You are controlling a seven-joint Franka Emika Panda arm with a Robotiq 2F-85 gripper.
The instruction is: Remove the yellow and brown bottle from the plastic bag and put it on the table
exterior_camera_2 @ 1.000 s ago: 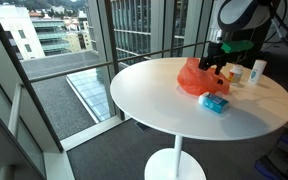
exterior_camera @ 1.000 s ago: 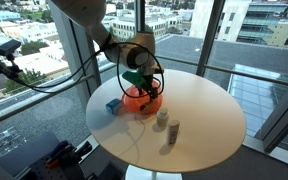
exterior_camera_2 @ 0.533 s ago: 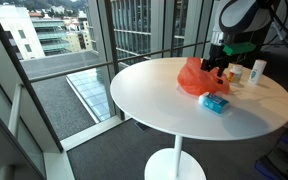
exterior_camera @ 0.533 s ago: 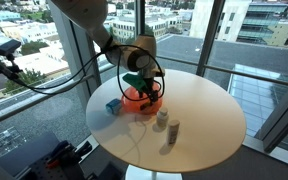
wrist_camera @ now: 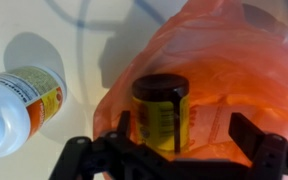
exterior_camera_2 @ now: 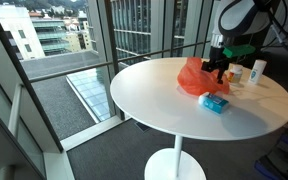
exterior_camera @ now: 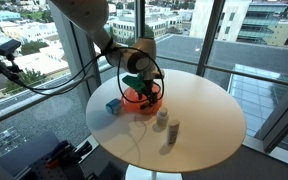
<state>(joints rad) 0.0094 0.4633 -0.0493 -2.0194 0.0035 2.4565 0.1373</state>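
The yellow body below the cap (wrist_camera: pixel 161 126) already sits between my gripper's fingers, so it gets their grip next while my gripper stays low at the bag's opening.
The yellow bottle with a brown cap (wrist_camera: pixel 159 115) lies inside the orange plastic bag (wrist_camera: pixel 224 60), seen through its opening in the wrist view. My gripper (wrist_camera: pixel 184 125) is open above the bag, and the bottle sits just inside the left finger (wrist_camera: pixel 123 125), with a wide gap to the right finger. In both exterior views the gripper (exterior_camera: pixel 142 86) (exterior_camera_2: pixel 221 68) hangs right over the bag (exterior_camera: pixel 141 99) (exterior_camera_2: pixel 194 78) on the round white table (exterior_camera: pixel 204 115). The bottle itself is hidden there.
A white bottle with a yellow label (wrist_camera: pixel 19 100) lies beside the bag. Two white bottles (exterior_camera: pixel 162 120) (exterior_camera: pixel 174 130) stand near the table's middle, also shown in an exterior view (exterior_camera_2: pixel 235 73) (exterior_camera_2: pixel 257 70). A blue box (exterior_camera: pixel 113 106) (exterior_camera_2: pixel 214 103) lies by the bag. Glass walls surround the table.
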